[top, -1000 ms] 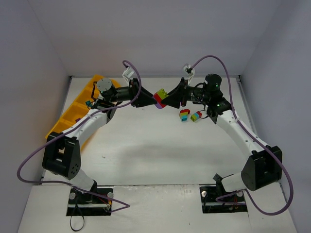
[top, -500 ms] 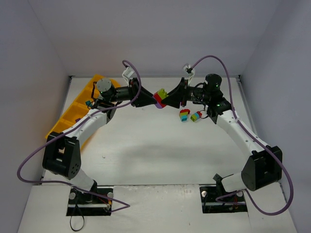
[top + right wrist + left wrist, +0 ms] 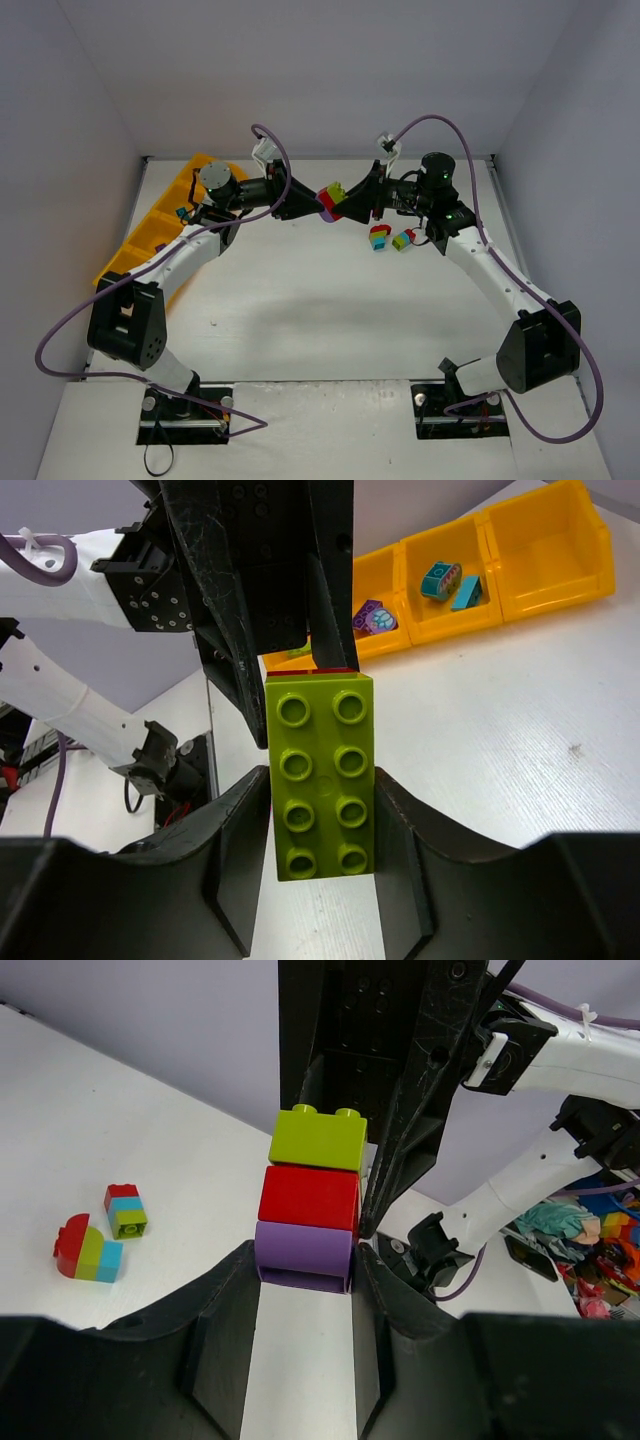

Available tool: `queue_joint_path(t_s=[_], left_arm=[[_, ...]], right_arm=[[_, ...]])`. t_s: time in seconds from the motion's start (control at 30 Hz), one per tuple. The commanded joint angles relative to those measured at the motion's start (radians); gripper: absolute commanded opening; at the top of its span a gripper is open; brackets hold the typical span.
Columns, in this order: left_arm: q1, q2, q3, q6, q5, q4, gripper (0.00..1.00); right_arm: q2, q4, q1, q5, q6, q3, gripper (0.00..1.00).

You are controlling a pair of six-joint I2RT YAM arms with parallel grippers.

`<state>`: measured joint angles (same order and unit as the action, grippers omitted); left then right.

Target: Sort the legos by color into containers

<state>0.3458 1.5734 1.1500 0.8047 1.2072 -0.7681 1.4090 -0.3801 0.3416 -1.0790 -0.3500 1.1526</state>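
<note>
My left gripper will pull from the stack next, to the left in the top view, over the container of purple pieces. It will then release its brick, since that is purple too.
A stack of three legos hangs in the air between my two grippers: lime green brick point(image 3: 318, 1140) on top, red brick point(image 3: 310, 1198) in the middle, purple brick point(image 3: 305, 1250) at the bottom. My left gripper point(image 3: 305, 1262) is shut on the purple brick. My right gripper point(image 3: 322, 785) is shut on the lime green brick point(image 3: 322, 780), whose studs face its camera. In the top view the stack point(image 3: 330, 198) sits at the back centre. The orange-yellow tray point(image 3: 150, 235) lies at the far left. One of its containers holds teal pieces point(image 3: 440, 578), and its neighbour holds a purple piece point(image 3: 375, 617).
Two small multicoloured stacks lie on the white table right of the held stack: one with a red rounded end point(image 3: 380, 238) and a smaller one point(image 3: 403, 240). The tray's end compartment point(image 3: 540, 540) shows bare floor. Grey walls close the table on three sides.
The lime green brick has shifted and tilted slightly toward the right gripper. Both arms stay almost where they were.
</note>
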Motion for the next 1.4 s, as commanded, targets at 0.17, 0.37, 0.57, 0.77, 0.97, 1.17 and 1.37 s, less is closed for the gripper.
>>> queue_joint_path(t_s=[0.17,0.37,0.57,0.77,0.97,1.17,1.37], left_arm=[[-0.001,-0.061,0.027,-0.071,-0.074,-0.031,0.0],[0.001,-0.062,0.022,-0.075,-0.083,-0.03,0.0],[0.001,-0.07,0.013,-0.075,-0.081,-0.028,0.0],[0.004,-0.076,-0.006,-0.071,-0.083,-0.042,0.0],[0.002,-0.082,-0.01,-0.073,-0.08,-0.04,0.0],[0.002,-0.088,-0.015,-0.079,-0.067,-0.034,0.0],[-0.007,-0.121,-0.038,-0.162,-0.038,0.099,0.0]], right_arm=[[-0.022,-0.022,0.013,-0.018,0.019,0.013,0.43],[-0.015,-0.02,0.022,-0.016,0.02,0.018,0.39],[-0.005,-0.017,0.033,-0.019,0.02,0.022,0.31],[0.007,-0.016,0.048,-0.03,0.02,0.036,0.37],[0.008,-0.008,0.053,-0.024,0.026,0.035,0.2],[-0.007,0.012,0.045,-0.009,0.039,0.029,0.0],[-0.061,0.018,-0.007,0.001,0.039,-0.001,0.0]])
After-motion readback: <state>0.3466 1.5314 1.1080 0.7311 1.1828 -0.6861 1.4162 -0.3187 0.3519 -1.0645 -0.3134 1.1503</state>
